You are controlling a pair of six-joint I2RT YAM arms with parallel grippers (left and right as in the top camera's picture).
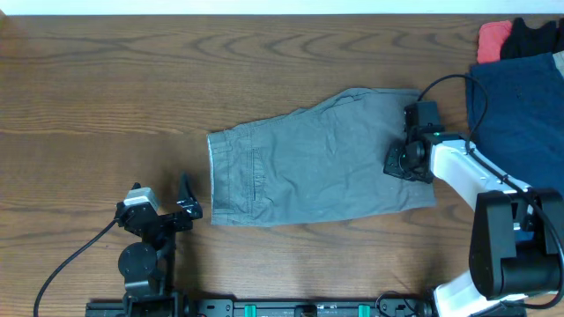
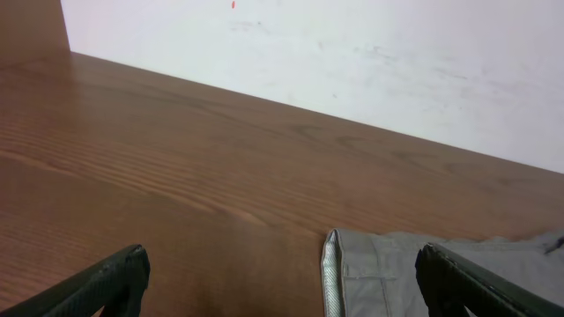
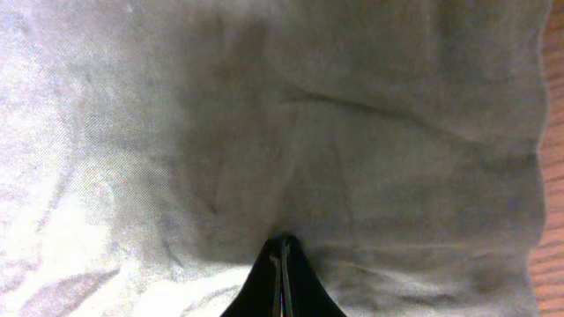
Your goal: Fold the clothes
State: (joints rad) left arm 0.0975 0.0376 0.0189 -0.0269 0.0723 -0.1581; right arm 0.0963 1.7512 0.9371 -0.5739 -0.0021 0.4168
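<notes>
My right gripper will next drag the fabric back and to the right in the overhead view toward the near hem corner (image 1: pixel 428 202) and let go of it, because creases cross the fabric.
The light grey shorts (image 1: pixel 317 158) lie flat on the wooden table, waistband to the left and leg hems to the right. My left gripper (image 1: pixel 187 199) is open and empty, low over the table just left of the waistband's near corner. In the left wrist view the waistband edge (image 2: pixel 332 269) shows between the open fingers (image 2: pixel 282 282). My right gripper (image 1: pixel 398 161) is over the right end of the shorts. In the right wrist view its fingers (image 3: pixel 282 251) are shut, tips down against the grey cloth (image 3: pixel 291 114); no cloth shows between them.
A dark blue garment (image 1: pixel 520 106) lies at the table's right edge, with red (image 1: pixel 493 37) and black (image 1: pixel 533 37) cloth behind it. The right arm's white base (image 1: pixel 507 238) stands at front right. Bare wood (image 1: pixel 132 79) lies left of and behind the shorts.
</notes>
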